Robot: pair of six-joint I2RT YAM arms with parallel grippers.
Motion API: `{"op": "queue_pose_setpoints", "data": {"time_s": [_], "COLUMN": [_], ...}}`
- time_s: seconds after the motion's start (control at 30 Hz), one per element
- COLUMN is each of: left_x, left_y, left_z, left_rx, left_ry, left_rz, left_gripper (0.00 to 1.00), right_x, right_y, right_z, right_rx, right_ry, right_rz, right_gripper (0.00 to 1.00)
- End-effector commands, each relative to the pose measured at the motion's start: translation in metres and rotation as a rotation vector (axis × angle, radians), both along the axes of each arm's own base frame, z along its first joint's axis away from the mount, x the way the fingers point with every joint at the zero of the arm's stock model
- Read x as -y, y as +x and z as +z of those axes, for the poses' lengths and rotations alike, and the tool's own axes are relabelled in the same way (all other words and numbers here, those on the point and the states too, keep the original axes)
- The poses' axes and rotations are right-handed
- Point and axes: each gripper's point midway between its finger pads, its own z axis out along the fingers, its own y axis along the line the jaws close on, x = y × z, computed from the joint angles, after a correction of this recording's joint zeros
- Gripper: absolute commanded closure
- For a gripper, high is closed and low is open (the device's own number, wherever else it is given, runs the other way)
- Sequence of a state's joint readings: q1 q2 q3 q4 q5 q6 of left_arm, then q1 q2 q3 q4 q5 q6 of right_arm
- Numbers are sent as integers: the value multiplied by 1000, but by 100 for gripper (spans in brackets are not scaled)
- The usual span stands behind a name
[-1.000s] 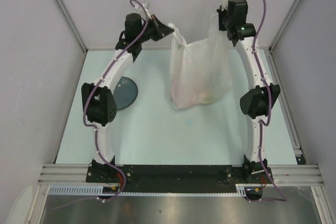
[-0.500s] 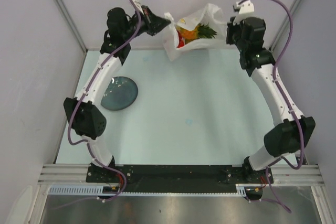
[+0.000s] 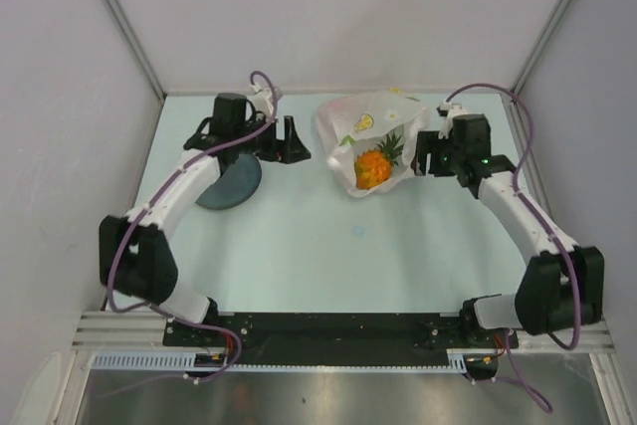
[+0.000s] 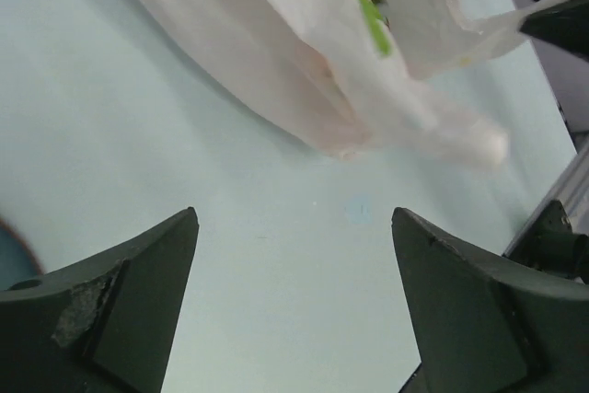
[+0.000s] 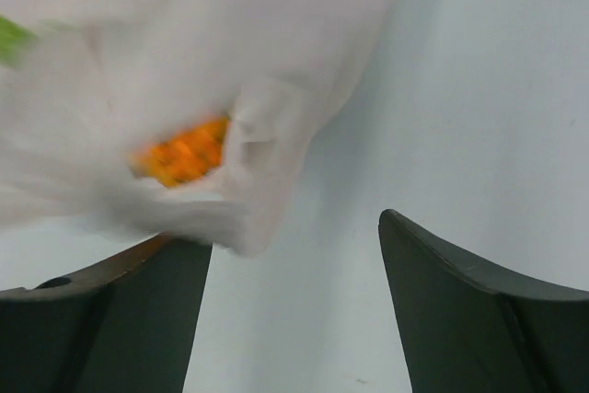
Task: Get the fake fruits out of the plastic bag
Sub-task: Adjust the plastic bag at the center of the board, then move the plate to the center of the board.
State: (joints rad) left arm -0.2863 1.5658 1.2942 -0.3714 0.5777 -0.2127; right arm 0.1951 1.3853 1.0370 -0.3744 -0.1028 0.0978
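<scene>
My left gripper should next swing past and down onto the plate's rim opposite the bag [image 3: 360, 124], because the plate is to the left in the top view, under my arm.
The plastic bag [image 3: 360, 124] lies crumpled on the table at the back, between my two grippers. An orange pineapple [image 3: 372, 168] with a green crown shows at its near side, lying in the bag's mouth. No other fake fruits can be seen. My left gripper [image 3: 297, 139] stands open just left of the bag, with nothing between its fingers [image 4: 138, 292]. In the left wrist view the bag [image 4: 313, 71] lies ahead, apart from the jaws. My right gripper [image 3: 423, 155] stands open just right of the bag. In the right wrist view a blurred fold of the bag [image 5: 248, 200] reaches its left finger [image 5: 129, 310], with the pineapple [image 5: 184, 151] behind.
A dark round plate [image 3: 231, 180] lies left of the bag, partly under my left arm. Grey walls enclose the table at the back and on both sides. A metal rail [image 3: 338, 327] carrying the arm bases runs along the near edge.
Both grippers held the bag up by its handles; they have come down and opened, letting it go. The bag now lies on the table with the pineapple showing.
</scene>
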Motion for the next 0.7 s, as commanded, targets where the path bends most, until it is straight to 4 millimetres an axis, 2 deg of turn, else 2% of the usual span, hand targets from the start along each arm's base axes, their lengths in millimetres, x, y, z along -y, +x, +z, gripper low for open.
{"op": "queue_pose_setpoints", "data": {"time_s": [0.0,0.03,0.1,0.13,0.17,0.2,0.3,0.37,0.4,0.47,0.57,0.67], "left_x": [-58,-83,-117,-155,-177,-207,-255,-275,-288,-301,-321,-317], "left_y": [-1,5,13,20,25,24,23,23,21,19,19,22], "left_z": [80,78,74,63,50,40,0,-31,-42,-65,-87,-99], "left_rx": [285,283,258,210,156,87,-30,-117,-159,-259,-315,-367], "left_ry": [16,38,58,98,109,91,100,122,118,95,87,10], "left_rz": [193,279,409,554,637,759,951,1030,1076,1157,1220,1208], "left_gripper": [7,6,5,6,6,7,9,11,12,13,14,16], "right_x": [-17,-17,-20,-21,-21,-24,-25,-24,-24,-26,-31,-32], "right_y": [-13,-23,-32,-37,-41,-43,-44,-42,-41,-41,-45,-47], "right_z": [124,134,141,141,145,142,138,136,135,136,132,128], "right_rx": [272,289,308,306,319,314,307,306,308,311,290,270], "right_ry": [116,116,100,92,84,64,60,60,59,63,67,71], "right_rz": [98,108,134,139,143,149,154,150,152,160,187,199], "right_gripper": [22,21,21,21,21,21,21,21,22,22,22,22]}}
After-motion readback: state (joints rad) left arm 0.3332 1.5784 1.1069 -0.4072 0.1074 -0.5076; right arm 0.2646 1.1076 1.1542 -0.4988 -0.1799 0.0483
